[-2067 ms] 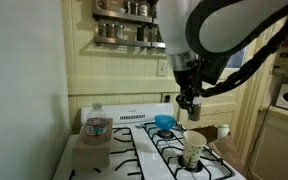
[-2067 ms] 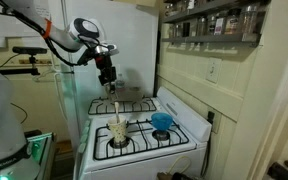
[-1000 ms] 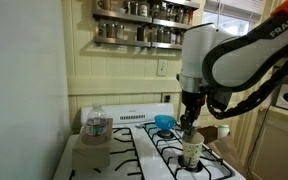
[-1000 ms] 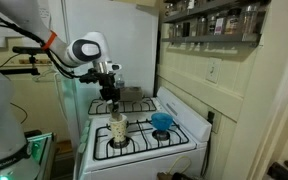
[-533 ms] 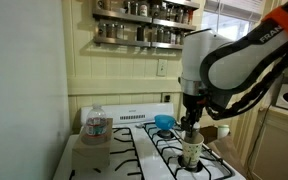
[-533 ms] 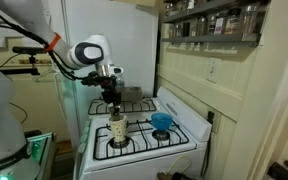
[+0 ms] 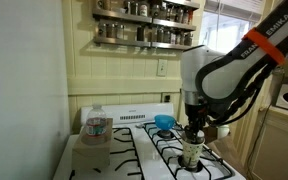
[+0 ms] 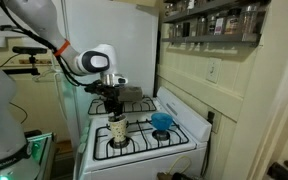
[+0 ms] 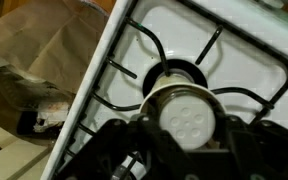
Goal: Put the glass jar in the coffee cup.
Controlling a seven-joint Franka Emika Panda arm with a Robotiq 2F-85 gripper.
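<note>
The gripper needs to move down into the coffee cup's opening next and release the glass jar there, because the cup's rim is directly below the gripper.
The coffee cup (image 7: 192,153) stands on the white stove's front burner; it also shows in the other exterior view (image 8: 117,131). My gripper (image 7: 193,130) sits right on top of the cup's mouth (image 8: 115,113). In the wrist view the gripper (image 9: 187,128) is shut on the glass jar (image 9: 187,113), whose pale top with several holes faces the camera. The cup's rim (image 9: 184,88) rings the jar top, so the jar sits inside the cup's mouth. The jar's glass body is partly hidden.
A blue bowl (image 7: 164,122) sits on the stove behind the cup (image 8: 162,122). A clear plastic bottle (image 7: 97,125) stands on a cardboard box at the left of the stove. A spice rack (image 7: 144,30) hangs on the wall above. Brown paper (image 9: 44,50) lies beside the stove.
My gripper has come down with the jar from well above the stove to the cup's mouth. The cup and bowl have not moved.
</note>
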